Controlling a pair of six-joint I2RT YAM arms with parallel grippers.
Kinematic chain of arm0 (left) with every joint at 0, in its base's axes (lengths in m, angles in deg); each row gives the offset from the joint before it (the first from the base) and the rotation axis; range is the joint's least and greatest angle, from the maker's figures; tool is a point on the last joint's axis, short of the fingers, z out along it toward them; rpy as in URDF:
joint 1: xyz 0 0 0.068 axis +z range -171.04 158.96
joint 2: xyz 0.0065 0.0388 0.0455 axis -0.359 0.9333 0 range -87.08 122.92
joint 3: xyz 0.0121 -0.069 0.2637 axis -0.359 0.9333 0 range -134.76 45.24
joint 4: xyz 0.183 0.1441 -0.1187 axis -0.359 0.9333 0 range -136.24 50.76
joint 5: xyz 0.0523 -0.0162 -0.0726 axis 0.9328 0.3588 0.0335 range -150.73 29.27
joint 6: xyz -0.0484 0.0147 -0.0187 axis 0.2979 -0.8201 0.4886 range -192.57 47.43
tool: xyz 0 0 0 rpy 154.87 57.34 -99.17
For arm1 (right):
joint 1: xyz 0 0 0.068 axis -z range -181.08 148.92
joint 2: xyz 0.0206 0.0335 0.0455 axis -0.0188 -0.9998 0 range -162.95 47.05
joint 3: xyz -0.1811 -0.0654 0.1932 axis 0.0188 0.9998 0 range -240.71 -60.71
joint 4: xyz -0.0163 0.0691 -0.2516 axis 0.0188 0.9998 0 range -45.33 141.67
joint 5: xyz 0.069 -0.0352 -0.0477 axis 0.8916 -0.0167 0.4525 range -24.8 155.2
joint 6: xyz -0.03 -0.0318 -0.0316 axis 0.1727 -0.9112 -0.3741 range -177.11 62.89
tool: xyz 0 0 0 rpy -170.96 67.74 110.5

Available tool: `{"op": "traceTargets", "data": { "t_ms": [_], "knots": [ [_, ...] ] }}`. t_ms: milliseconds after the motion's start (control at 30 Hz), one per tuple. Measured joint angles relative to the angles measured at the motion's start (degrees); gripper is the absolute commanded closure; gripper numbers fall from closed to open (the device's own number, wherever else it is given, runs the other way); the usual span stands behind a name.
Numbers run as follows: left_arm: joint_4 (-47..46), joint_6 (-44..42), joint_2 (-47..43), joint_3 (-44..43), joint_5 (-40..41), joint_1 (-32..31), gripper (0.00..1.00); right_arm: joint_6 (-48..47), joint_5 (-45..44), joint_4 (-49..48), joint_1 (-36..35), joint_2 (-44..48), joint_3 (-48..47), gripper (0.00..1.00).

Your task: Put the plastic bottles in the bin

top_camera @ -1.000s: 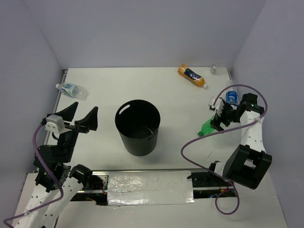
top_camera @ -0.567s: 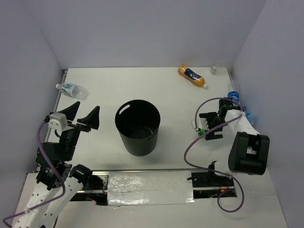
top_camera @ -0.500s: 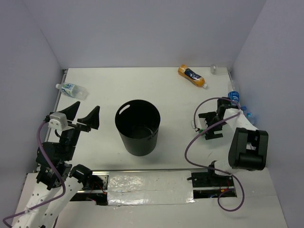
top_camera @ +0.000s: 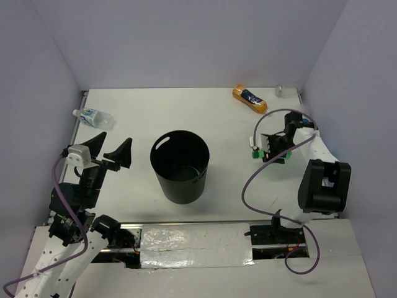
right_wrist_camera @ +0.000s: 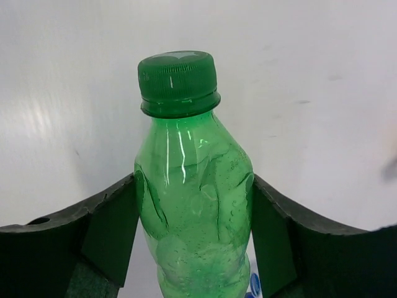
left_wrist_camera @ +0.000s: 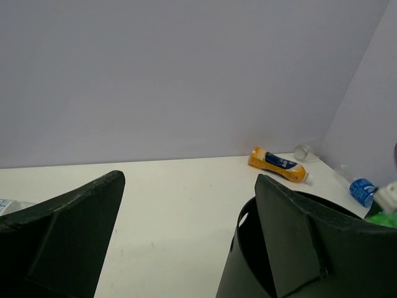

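Note:
The bottle goes up and left in the top view with my right gripper next, over the bin's opening [top_camera: 180, 156] for release, as the bin's rim stands high.
A green plastic bottle [right_wrist_camera: 193, 180] with a green cap stands between the pads of my right gripper [right_wrist_camera: 193, 236], which is shut on its dented body. From above, that gripper [top_camera: 272, 151] and the green bottle [top_camera: 263, 154] are to the right of the black bin [top_camera: 180, 166]. An orange bottle [top_camera: 250, 99] lies at the back, a plain clear one [top_camera: 282, 90] in the back right corner. A clear bottle with a blue-green label [top_camera: 93, 117] lies at the far left. My left gripper [top_camera: 110, 153] hangs open left of the bin, holding nothing.
The left wrist view shows the bin's rim [left_wrist_camera: 245, 233], the orange bottle [left_wrist_camera: 279, 166], the clear bottle [left_wrist_camera: 304, 151] and a blue-labelled bottle [left_wrist_camera: 358, 187] by the right wall. Grey walls close three sides. My right arm's purple cable [top_camera: 248, 180] loops over the table.
My right gripper swung left onto the green bottle, shut on it and carried it back and left. The left arm has hardly moved.

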Motion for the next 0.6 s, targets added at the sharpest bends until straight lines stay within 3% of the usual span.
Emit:
{"op": "traceTargets", "data": {
  "t_ms": [67, 167, 300, 367, 500, 600],
  "knots": [
    [0.0, 0.0, 0.3, 0.0, -0.2, 0.1, 0.01, 5.0, 7.4, 5.5, -0.2, 2.2, -6.9, 0.79],
    [0.1, 0.0, 0.4, 0.0, -0.2, 0.3, 0.01, 13.2, 19.6, 11.2, -0.9, 4.7, -19.8, 0.79],
    [0.2, 0.0, 0.8, 0.0, -0.2, 0.4, 0.01, 29.3, 35.4, 11.1, -4.1, 10.0, -29.7, 0.76],
    [0.2, 0.0, 1.2, 0.0, -0.2, 0.5, 0.01, 42.8, 40.6, 3.8, -7.3, 14.3, -28.7, 0.74],
    [0.5, 0.0, 2.1, 0.0, -0.2, 0.7, 0.01, 76.7, 46.7, -24.9, -16.4, 22.7, -18.8, 0.70],
    [0.9, 0.0, 2.9, 0.0, -0.2, 0.9, 0.01, 95.7, 48.3, -40.9, -25.0, 22.9, -16.3, 0.68]
  ]
}}
